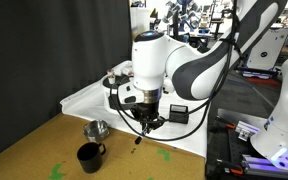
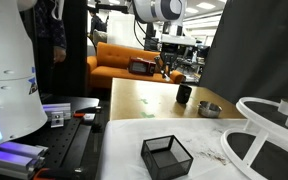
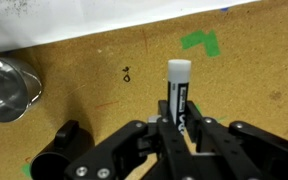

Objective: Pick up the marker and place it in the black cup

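Next, my gripper moves outward and down over the black cup's opening [image 1: 89, 149] to release the marker [image 1: 139, 137], since the cup stands below and outward of my gripper.
My gripper [image 3: 179, 128] is shut on the marker [image 3: 179, 92], a dark stick with a whitish end that points away from the jaws. In an exterior view the gripper [image 1: 148, 122] holds the marker [image 1: 139, 137] tilted downward above the brown table. The black cup [image 1: 90, 155] stands on the table, lower left of the gripper and apart from it. It also shows in the wrist view at the lower left [image 3: 58, 142], and past the gripper [image 2: 167, 68] in an exterior view [image 2: 184, 94].
A shiny silver metal cup [image 1: 97, 129] stands close to the black cup, also seen in the wrist view [image 3: 6, 88]. A black square box [image 2: 166, 154] sits on the white sheet at the back. Green tape marks [image 3: 202, 42] lie on the table. A white sheet [image 1: 89, 100] covers the back.
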Motion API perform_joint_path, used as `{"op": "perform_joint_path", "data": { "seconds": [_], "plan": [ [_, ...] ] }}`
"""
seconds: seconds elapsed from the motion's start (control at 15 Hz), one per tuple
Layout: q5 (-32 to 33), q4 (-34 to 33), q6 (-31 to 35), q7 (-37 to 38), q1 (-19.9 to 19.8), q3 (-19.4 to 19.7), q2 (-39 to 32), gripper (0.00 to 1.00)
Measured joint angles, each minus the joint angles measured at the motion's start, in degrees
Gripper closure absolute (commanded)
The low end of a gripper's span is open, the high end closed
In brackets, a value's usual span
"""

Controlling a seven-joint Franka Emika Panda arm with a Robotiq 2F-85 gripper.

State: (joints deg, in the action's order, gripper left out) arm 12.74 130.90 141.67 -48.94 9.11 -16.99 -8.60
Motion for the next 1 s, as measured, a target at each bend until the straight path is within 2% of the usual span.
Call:
{"op": "perform_joint_path", "data": {
  "seconds": [0.2,0.4,0.53,0.73,0.87,1.0],
  "plan": [
    [-7.31,-0.02,10.12,-5.15,-0.23,-0.02,-1.50,0.95],
    [-18.74,-0.01,21.26,-14.40,-1.91,-2.00,-4.53,0.95],
    [-28.34,-0.58,27.70,-21.89,-4.61,-6.37,-7.31,0.95],
    [-39.79,-4.61,34.39,-31.82,-11.31,-17.44,-13.01,0.95],
    [-41.69,-7.89,36.37,-35.27,-15.56,-22.97,-16.84,0.95],
    [-41.59,-10.06,37.10,-36.85,-18.24,-24.78,-19.75,0.95]
  ]
}}
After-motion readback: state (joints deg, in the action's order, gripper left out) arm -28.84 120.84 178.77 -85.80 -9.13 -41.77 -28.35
